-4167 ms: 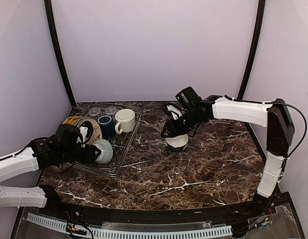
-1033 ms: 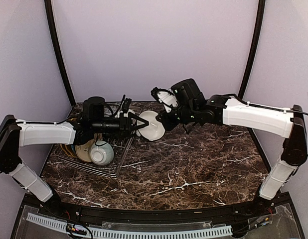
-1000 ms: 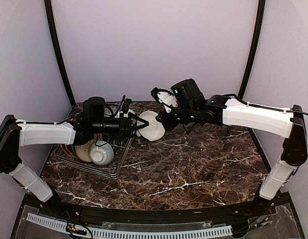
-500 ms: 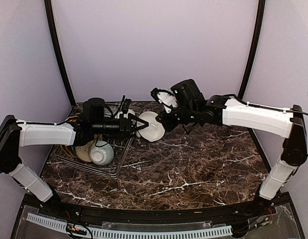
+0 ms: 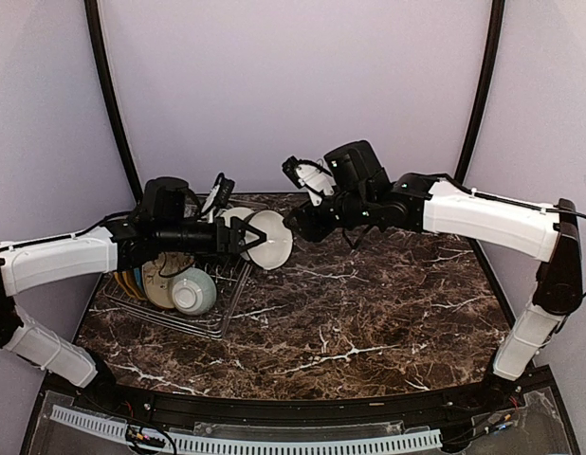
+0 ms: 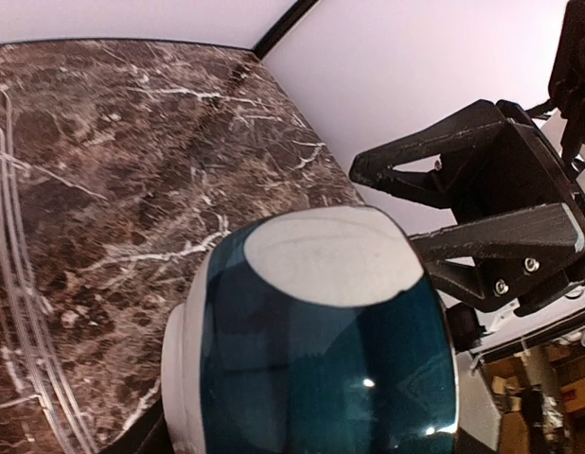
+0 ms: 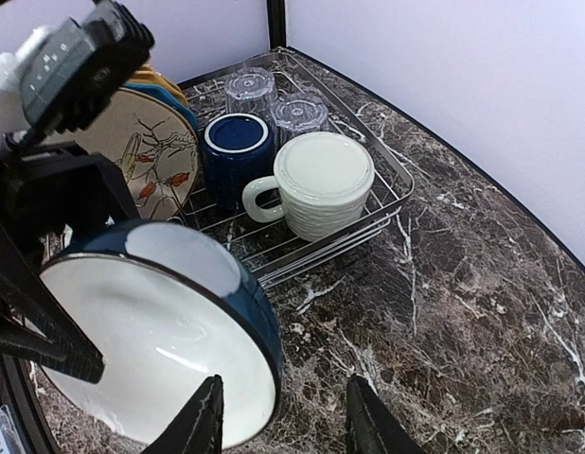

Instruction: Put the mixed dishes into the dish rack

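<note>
My left gripper needs to turn its fingers downward next, lower the bowl it is holding into the free gap below it, beside the pale green bowl, and let go.
A bowl [image 5: 267, 239], blue outside and white inside, hangs in the air at the dish rack's [image 5: 223, 301] right edge. My left gripper [image 5: 244, 237] is shut on its left side. The bowl fills the left wrist view [image 6: 321, 350] and hides my own fingers there. My right gripper [image 5: 301, 223] is open just right of the bowl. In the right wrist view the bowl's [image 7: 160, 359] rim lies between my open fingertips [image 7: 203, 426]. In the rack stand a pale green bowl [image 5: 193, 291], a cream floral plate [image 7: 150, 142], a navy mug [image 7: 234, 142], a cream ribbed mug [image 7: 321, 184] and glass tumblers [image 7: 250, 90].
The rack's wire rim [image 7: 387, 203] lies along the left of the marble table [image 5: 369, 313]. Blue and yellow plates [image 5: 132, 282] stand behind the floral plate. The purple back wall is close behind both arms.
The left gripper has drawn the blue-and-white bowl leftward toward the rack. The right gripper's open fingers have followed slightly left. About four seconds ago the right gripper held this bowl at the table.
</note>
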